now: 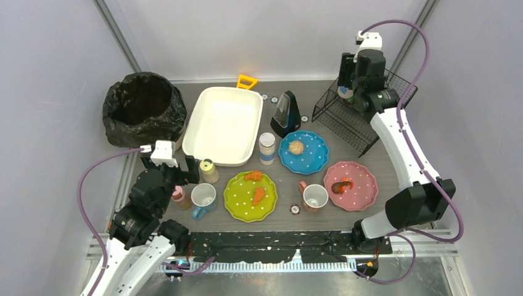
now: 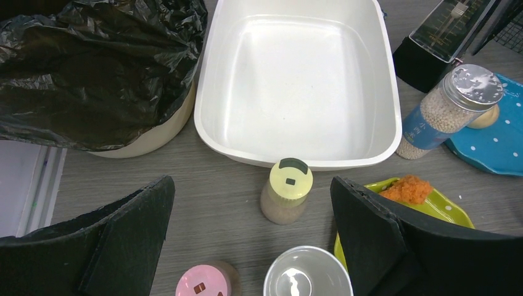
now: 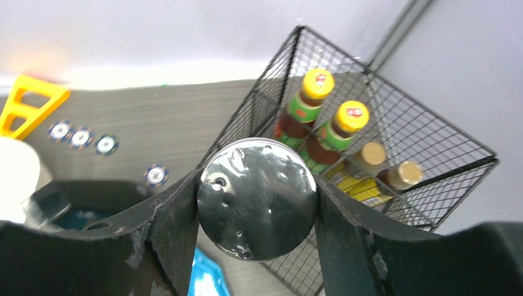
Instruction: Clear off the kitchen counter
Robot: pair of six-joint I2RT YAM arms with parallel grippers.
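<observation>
My right gripper lowers the jar into the free space beside the yellow-capped bottles, on the metronome's side, next, since bottles already fill the basket's far corner.
The kitchen counter (image 1: 277,222) is dark wood-grain. My right gripper (image 3: 257,197) is shut on a jar by its shiny metal lid (image 3: 257,206), held in the air over the black wire basket (image 3: 395,132) at the back right (image 1: 347,86). My left gripper (image 2: 250,185) hangs open at the front left (image 1: 176,176), nothing between its fingers. Below it stand a yellow-lidded shaker (image 2: 287,191), a pink-lidded shaker (image 2: 200,283) and a white mug with a blue handle (image 2: 306,274).
A white tub (image 1: 225,123) and a black-bagged bin (image 1: 142,108) sit at the back left. A blue-labelled jar (image 1: 267,148), metronome (image 1: 286,113), green plate (image 1: 243,206), blue plate (image 1: 314,157), pink plate (image 1: 361,176) and second mug (image 1: 314,197) stand on the counter. Several bottles (image 3: 321,111) stand in the basket.
</observation>
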